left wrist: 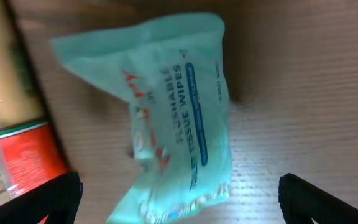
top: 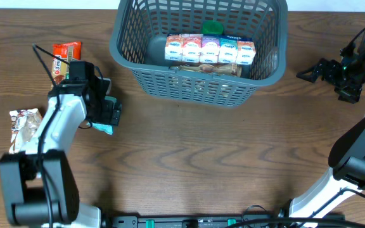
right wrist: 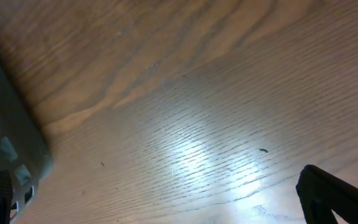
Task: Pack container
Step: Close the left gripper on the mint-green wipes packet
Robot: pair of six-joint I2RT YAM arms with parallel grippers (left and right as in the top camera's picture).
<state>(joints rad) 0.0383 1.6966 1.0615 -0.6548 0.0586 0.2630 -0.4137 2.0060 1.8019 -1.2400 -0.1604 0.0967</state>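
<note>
The teal pack (left wrist: pixel 182 137) is below my left gripper, whose open fingers already span its width, so next I will lower the gripper over its middle and close.
The container (top: pixel 195 85), a dark grey-blue lattice basket, stands at the back centre; its corner shows at the left of the right wrist view (right wrist: pixel 17 137). It holds a row of small drink cartons (top: pixel 211 49), a green-capped item (top: pixel 212 28) and a brown packet (top: pixel 204 68). My left gripper (top: pixel 111 114) is open over a teal pack of flushable wipes (left wrist: pixel 173 118) lying on the table, one finger wide on each side (left wrist: pixel 179 186). Only a teal corner of the pack shows from overhead (top: pixel 106 128). My right gripper (top: pixel 306 73) is open and empty, right of the container above bare wood (right wrist: pixel 154 186).
A red snack packet (top: pixel 65 54) lies behind the left arm and shows beside the wipes (left wrist: pixel 17 155). A white and brown wrapped packet (top: pixel 24 123) lies at the far left. The table is brown wood.
</note>
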